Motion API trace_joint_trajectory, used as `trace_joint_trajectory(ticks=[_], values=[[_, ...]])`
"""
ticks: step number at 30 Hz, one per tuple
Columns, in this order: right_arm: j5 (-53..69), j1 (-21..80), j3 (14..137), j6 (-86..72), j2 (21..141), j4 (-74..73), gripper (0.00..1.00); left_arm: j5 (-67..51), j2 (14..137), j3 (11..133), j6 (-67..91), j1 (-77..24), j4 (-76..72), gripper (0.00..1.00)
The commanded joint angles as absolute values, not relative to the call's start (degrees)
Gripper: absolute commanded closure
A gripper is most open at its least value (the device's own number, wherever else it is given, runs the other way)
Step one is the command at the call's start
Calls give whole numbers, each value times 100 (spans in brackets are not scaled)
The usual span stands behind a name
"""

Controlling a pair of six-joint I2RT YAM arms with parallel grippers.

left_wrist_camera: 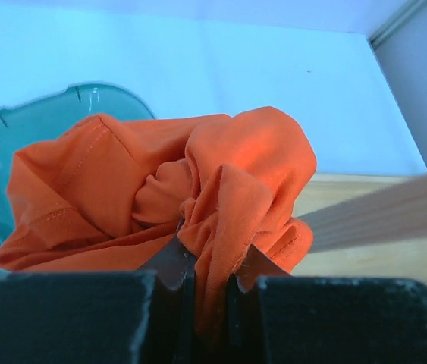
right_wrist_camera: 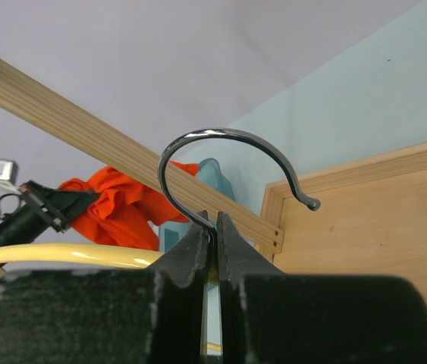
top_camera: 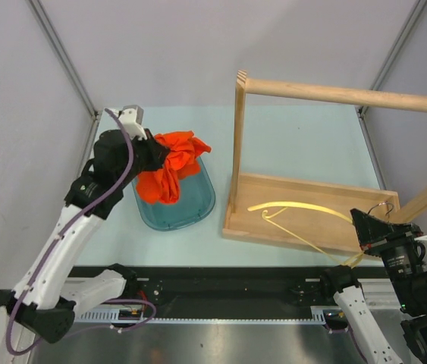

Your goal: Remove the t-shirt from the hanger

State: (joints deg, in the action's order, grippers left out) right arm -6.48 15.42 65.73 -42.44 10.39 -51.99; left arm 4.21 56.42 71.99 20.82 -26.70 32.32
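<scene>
The hanger's loose end points toward the left gripper. Next, my right gripper turns and carries the hanger's hook stem toward the post beside the bin (top_camera: pixel 196 211), then lets it go.
The orange t-shirt (top_camera: pixel 171 168) hangs bunched over a teal bin (top_camera: pixel 196 211); it is off the hanger. My left gripper (top_camera: pixel 152 155) is shut on a fold of the t-shirt (left_wrist_camera: pixel 221 205) and holds it above the bin. The pale-yellow hanger (top_camera: pixel 298 206) lies bare over the wooden rack base (top_camera: pixel 315 189). My right gripper (top_camera: pixel 366 227) is shut on the stem of its grey wire hook (right_wrist_camera: pixel 228 144), with the yellow loop (right_wrist_camera: pixel 61 254) showing to the left of the jaws.
The light-wood rack has an upright post (top_camera: pixel 238 136) and a top rod (top_camera: pixel 350 95) crossing to the right. Grey walls close the cell at left, back and right. The teal bin (left_wrist_camera: pixel 16 129) sits on the pale blue table (top_camera: pixel 296 136).
</scene>
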Motion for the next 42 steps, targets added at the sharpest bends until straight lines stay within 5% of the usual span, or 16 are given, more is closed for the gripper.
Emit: trace_joint_trajectory(ticks=[1,5,6,8,9,10,19,25,35,38,42], values=[[-580,1564,6715,-4342,1037,-4878,100,44,5976,6621,3074,-2111,2517,100],[-606,1573,6803,-4289,1037,-4931,100,-369,6327,6276,3629,-1540,2101,100],[-615,1565,6811,-4298,1028,-4948,100,-387,6433,6258,3691,-1477,2066,91],[-624,1564,6820,-4280,1037,-4948,100,-212,6740,6389,3831,-1363,2415,58],[-607,1564,6820,-4280,1046,-4940,100,-28,6811,6459,3919,-1336,2635,20],[-598,1564,6820,-4272,1046,-4948,100,278,6820,6521,4059,-1319,2950,2],[-572,1573,6645,-4113,1133,-4904,100,238,5196,6039,3964,-1318,2550,0],[-282,1573,6478,-3833,1283,-4851,100,-2046,4614,5853,3753,-1519,1433,0],[-106,1564,6785,-2602,1951,-5967,100,-1696,4843,6636,2444,-4734,1600,1],[-53,1564,6680,-2356,1986,-6055,100,-1863,4912,6793,1770,-5412,1415,14],[351,1556,6478,-2259,1986,-5933,100,-1793,5650,7626,1179,-6413,2011,8]])
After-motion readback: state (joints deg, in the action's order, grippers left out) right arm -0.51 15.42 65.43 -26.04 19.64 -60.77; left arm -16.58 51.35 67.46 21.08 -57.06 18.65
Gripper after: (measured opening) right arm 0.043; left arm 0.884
